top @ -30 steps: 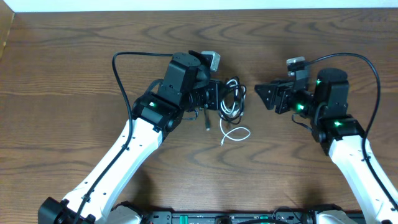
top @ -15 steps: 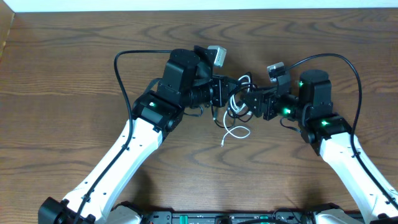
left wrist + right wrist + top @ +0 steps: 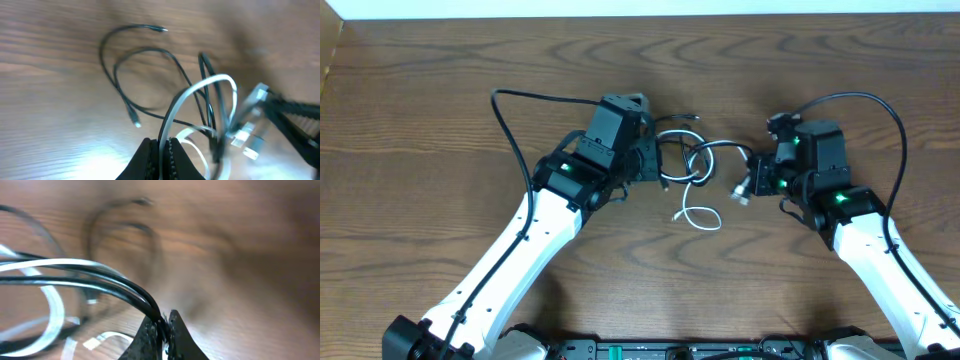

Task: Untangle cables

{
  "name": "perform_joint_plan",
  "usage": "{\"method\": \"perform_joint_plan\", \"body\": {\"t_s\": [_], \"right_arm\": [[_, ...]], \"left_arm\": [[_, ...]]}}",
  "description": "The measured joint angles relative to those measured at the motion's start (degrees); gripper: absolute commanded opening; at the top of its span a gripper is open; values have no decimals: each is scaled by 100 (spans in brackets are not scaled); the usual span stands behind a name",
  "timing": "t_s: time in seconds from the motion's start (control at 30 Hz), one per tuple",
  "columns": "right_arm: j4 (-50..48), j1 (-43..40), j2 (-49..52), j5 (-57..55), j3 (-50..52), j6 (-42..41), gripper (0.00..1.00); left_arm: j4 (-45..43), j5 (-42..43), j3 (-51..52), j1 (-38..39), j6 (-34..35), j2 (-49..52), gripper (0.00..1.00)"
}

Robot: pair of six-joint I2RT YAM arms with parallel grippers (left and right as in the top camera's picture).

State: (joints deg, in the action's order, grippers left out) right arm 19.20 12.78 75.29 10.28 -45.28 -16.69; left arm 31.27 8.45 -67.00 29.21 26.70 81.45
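Parts of the black cable cross the white cable's loops between my grippers, so my right gripper needs to pull away from the left gripper, then open and return toward it.
The cables lie in a loose tangle between my two grippers over the middle of the table. In the left wrist view my left gripper is shut on the white cable, which arcs up and away from the jaws. The black cable loops loosely on the wood beyond it. Black strands run into my right gripper, which is shut on them, with a white strand alongside. From overhead, the left gripper and right gripper face each other. A white loop lies below them and a silver plug dangles by the right gripper.
The thick black wires of the arms arch over the wooden table. The table's far edge meets a white wall.
The right gripper came in, shut on the black strands and drew back right. The left gripper shifted left, so the bundle has spread out between them.
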Motion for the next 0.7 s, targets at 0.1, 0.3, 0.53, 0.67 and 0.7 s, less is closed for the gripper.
{"method": "perform_joint_plan", "body": {"t_s": [0.1,0.3,0.53,0.67,0.7], "right_arm": [[334,0,-2,-702,0,-223,1],[645,0,0,-1825,0,-555,1],[1268,-310,-2,-3169,-2,-1325,1],[1443,-857,-2,-3447,-4,-1637,2],[1432,-973,-2,-3453,-4,-1683,5]], "left_arm": [[50,-269,0,-83,-15,7,8],[262,-415,0,-197,-17,22,8],[422,-385,0,-411,-17,22,8],[511,-337,0,-654,-17,22,8],[520,-332,0,-702,-17,22,8]]}}
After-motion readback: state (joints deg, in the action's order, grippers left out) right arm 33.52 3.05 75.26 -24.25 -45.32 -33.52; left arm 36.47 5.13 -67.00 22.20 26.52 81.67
